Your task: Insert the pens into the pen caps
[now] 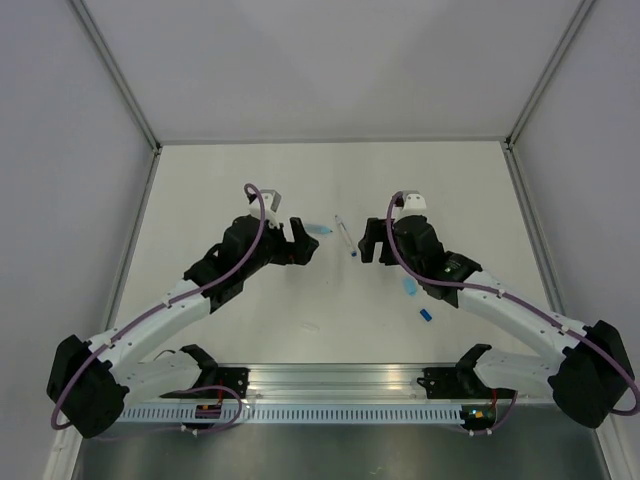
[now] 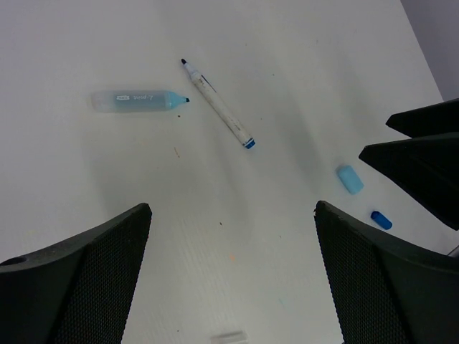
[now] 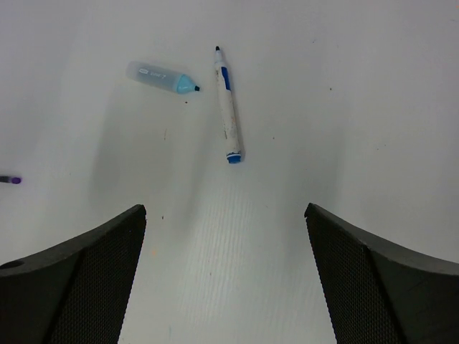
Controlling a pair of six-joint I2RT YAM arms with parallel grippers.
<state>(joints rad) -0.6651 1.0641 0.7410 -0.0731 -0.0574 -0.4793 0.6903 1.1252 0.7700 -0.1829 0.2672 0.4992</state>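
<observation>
The rear part of the white pen's body (image 1: 348, 240) (image 3: 229, 120) is below my right gripper and to its left in the top view, so my right gripper should go down onto it and keep the pen's dark tip free.
A white pen (image 1: 345, 236) with blue ends lies on the table between my two grippers; it shows in the left wrist view (image 2: 219, 104) and the right wrist view (image 3: 228, 107). A stubby pale blue translucent tube (image 2: 136, 101) with a dark tip lies just left of it (image 1: 320, 229) (image 3: 161, 77). A pale blue cap (image 1: 409, 286) (image 2: 350, 179) and a small dark blue cap (image 1: 425, 314) (image 2: 381, 220) lie beside the right arm. My left gripper (image 1: 303, 245) (image 2: 233, 208) and right gripper (image 1: 366, 240) (image 3: 226, 209) are open and empty, hovering on either side of the pen. The slim dark pen is not clearly seen.
A small clear tube (image 2: 229, 335) lies on the table (image 1: 250, 180) near the left gripper. A dark purple end (image 3: 10, 180) pokes in at the left edge of the right wrist view. Grey walls close the table on three sides.
</observation>
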